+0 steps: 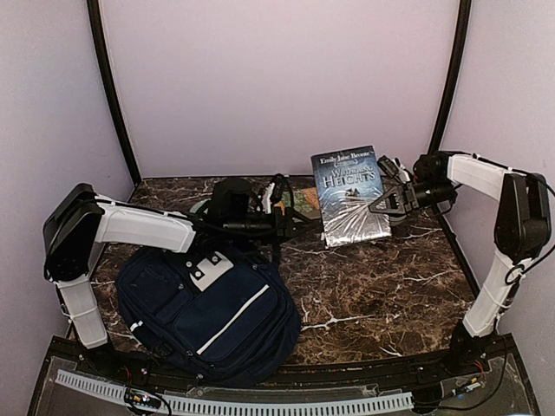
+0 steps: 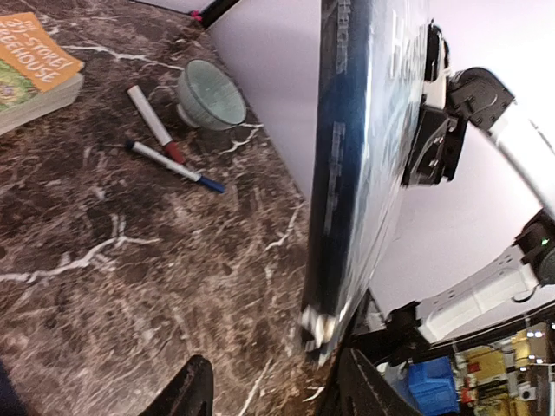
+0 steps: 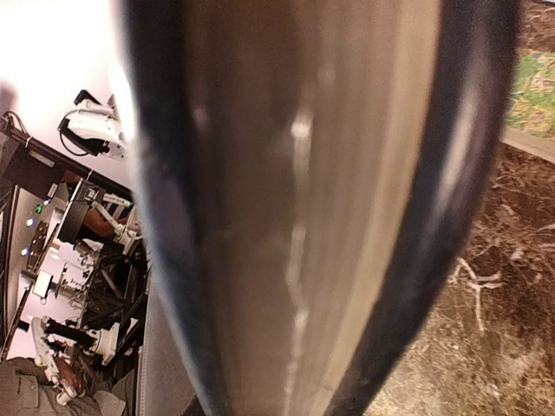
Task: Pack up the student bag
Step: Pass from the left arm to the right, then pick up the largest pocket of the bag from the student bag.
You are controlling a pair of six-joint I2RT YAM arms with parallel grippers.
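My left gripper should next move back from the book (image 1: 351, 195) and down to close on the bag's edge beside the bare tabletop, because the bag lies shut.
The student bag (image 1: 208, 312), navy with white stripes, lies on the table at the near left, in front of the left arm. A dark blue book (image 1: 351, 195) stands upright above the far middle of the table. My right gripper (image 1: 382, 198) is shut on its right edge. In the right wrist view the book's page edge (image 3: 295, 208) fills the frame and hides the fingers. My left gripper (image 2: 273, 386) is open just below the book's lower corner (image 2: 321, 325), its fingers partly apart and clear of the book. From above, the left gripper (image 1: 282, 208) sits left of the book.
An orange and green paperback (image 2: 35, 69) lies at the far middle of the table (image 1: 373, 286). Beside it are a pale green bowl (image 2: 211, 95), a red-capped marker (image 2: 154, 123) and a blue-tipped pen (image 2: 173, 166). Black frame posts and pale walls close in the table.
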